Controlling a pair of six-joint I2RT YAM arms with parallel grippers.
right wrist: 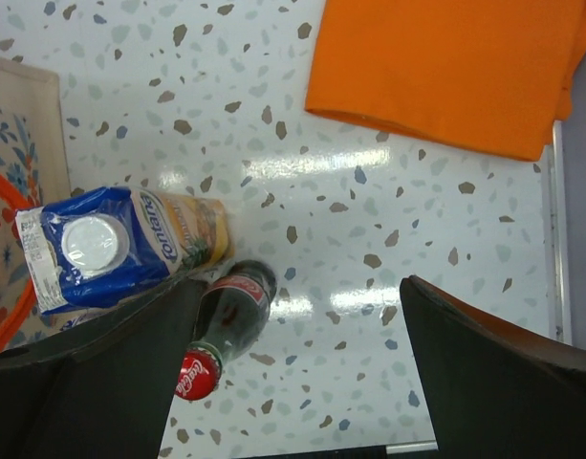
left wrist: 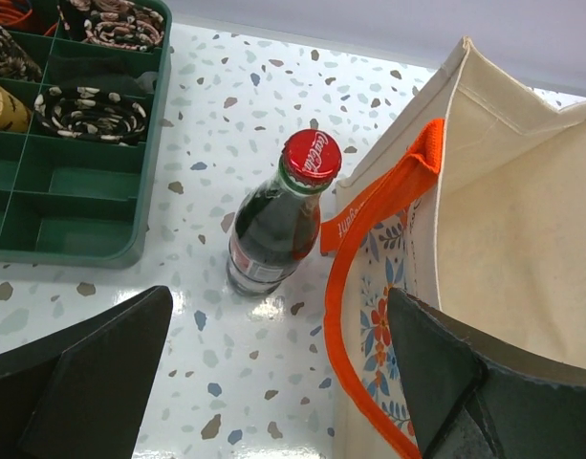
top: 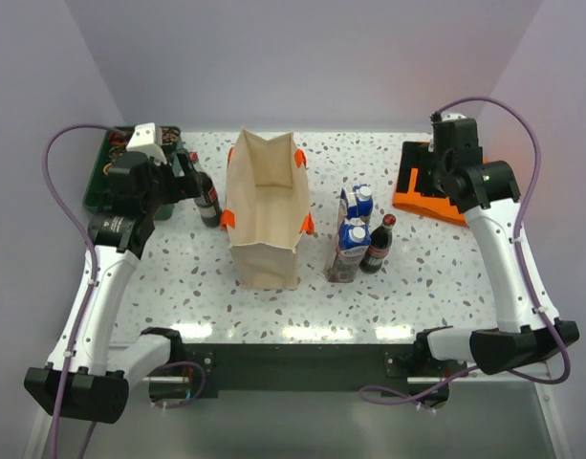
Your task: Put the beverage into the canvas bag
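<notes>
The bottle is still outward of the empty gap between the open fingers, so my left gripper will next move outward and down around the cola bottle's neck (top: 198, 169) (left wrist: 298, 187).
The canvas bag (top: 267, 206) stands open and upright mid-table; its orange handle (left wrist: 369, 287) and flowered side show in the left wrist view. A cola bottle (top: 206, 199) (left wrist: 273, 229) stands just left of the bag. My left gripper (top: 185, 179) (left wrist: 278, 316) hovers open over it, nothing between the fingers. Right of the bag stand two blue cartons (top: 355, 203) (top: 350, 251) and a second cola bottle (top: 378, 244) (right wrist: 221, 330). My right gripper (top: 428, 180) (right wrist: 307, 296) is open above the table, and that bottle lies beside its left finger (right wrist: 101, 382).
A green compartment tray (top: 101, 177) (left wrist: 73, 191) with rolled items sits at the far left. A folded orange cloth (top: 428, 191) (right wrist: 445, 72) lies at the back right under the right arm. One carton (right wrist: 111, 249) shows beside the bag's edge (right wrist: 15, 191).
</notes>
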